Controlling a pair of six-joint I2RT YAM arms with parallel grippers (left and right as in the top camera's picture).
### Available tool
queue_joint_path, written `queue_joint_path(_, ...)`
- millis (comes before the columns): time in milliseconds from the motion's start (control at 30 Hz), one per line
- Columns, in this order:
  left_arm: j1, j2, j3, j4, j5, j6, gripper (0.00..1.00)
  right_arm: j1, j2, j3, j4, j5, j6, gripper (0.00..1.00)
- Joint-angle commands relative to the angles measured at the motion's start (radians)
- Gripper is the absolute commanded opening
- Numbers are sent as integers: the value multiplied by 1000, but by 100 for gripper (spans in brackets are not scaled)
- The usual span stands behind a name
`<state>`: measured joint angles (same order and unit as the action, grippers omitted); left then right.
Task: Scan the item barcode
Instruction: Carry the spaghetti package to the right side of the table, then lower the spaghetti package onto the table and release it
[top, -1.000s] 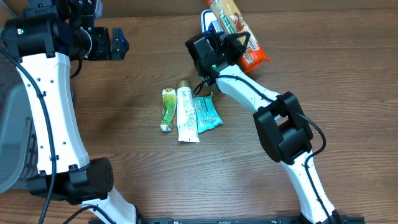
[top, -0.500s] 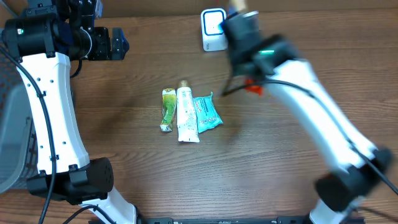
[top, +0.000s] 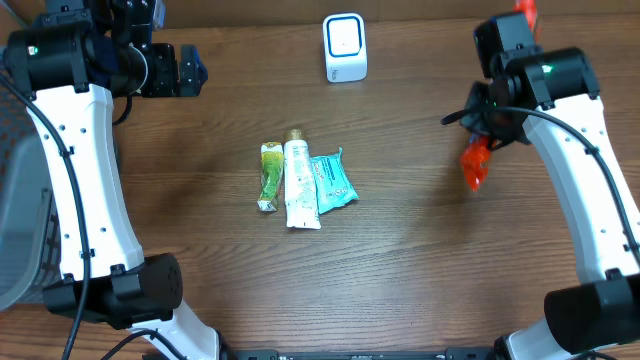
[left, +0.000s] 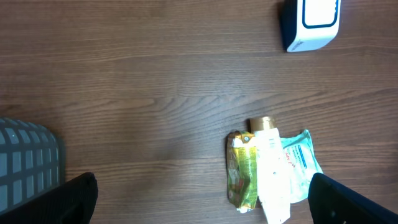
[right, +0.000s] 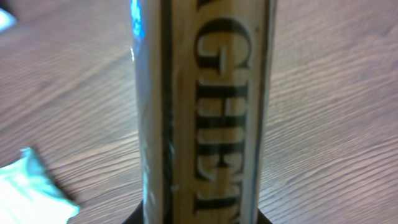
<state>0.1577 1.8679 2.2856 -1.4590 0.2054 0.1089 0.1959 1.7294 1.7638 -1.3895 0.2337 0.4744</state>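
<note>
Next, my right gripper moves down to the open tabletop and releases the spaghetti packet (top: 476, 166), as it hangs above bare wood clear of the other items.
A long spaghetti packet (top: 476, 166) with orange-red ends hangs over the right side of the table, and my right gripper (top: 492, 112) is shut on it. In the right wrist view the packet (right: 199, 112) fills the middle, its large dark letters running lengthwise, and dark jaws hug it at the bottom edge. The white and blue barcode scanner (top: 345, 47) stands at the back centre, well left of the packet. My left gripper (top: 190, 68) hovers open at the back left, holding nothing. The left wrist view looks down on the scanner (left: 311, 22).
A green packet (top: 270, 176), a white tube (top: 299, 184) and a teal packet (top: 333, 182) lie side by side mid-table. A grey basket (top: 20, 220) sits at the left edge. The teal packet's corner (right: 28, 180) shows in the right wrist view.
My right arm has swung from in front of the scanner to the right side of the table, carrying the spaghetti packet with it. The left arm has not moved.
</note>
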Motion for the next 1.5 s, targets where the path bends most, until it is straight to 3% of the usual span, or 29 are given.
queue_joint_path(0, -1, -11, 6, 0, 1, 19, 100, -26, -14, -110, 85, -24, -13, 4)
queue_joint_path(233, -1, -11, 6, 0, 1, 19, 99, -87, -14, -373, 314, -137, -91, 4)
queue_joint_path(533, -1, -11, 6, 0, 1, 19, 99, -215, -14, -419, 346, -190, -139, 5)
queue_joint_path(633, -1, -11, 6, 0, 1, 19, 99, -262, -14, -419, 342, -238, -144, 24)
queue_joint_path(733, -1, -11, 6, 0, 1, 19, 100, -290, -14, -419, 341, -285, -170, 55)
queue_joint_path(800, -1, -11, 6, 0, 1, 19, 100, -298, -14, -407, 338, -345, -169, 82)
queue_joint_path(1000, -1, -11, 6, 0, 1, 19, 99, -298, -76, -325, 329, -478, -168, 89)
queue_joint_path(1133, -1, -11, 6, 0, 1, 19, 100, -298, -175, -283, 336, -516, -143, 100)
queue_joint_path(1467, -1, -11, 6, 0, 1, 19, 99, -298, -352, -282, 337, -484, -135, 100)
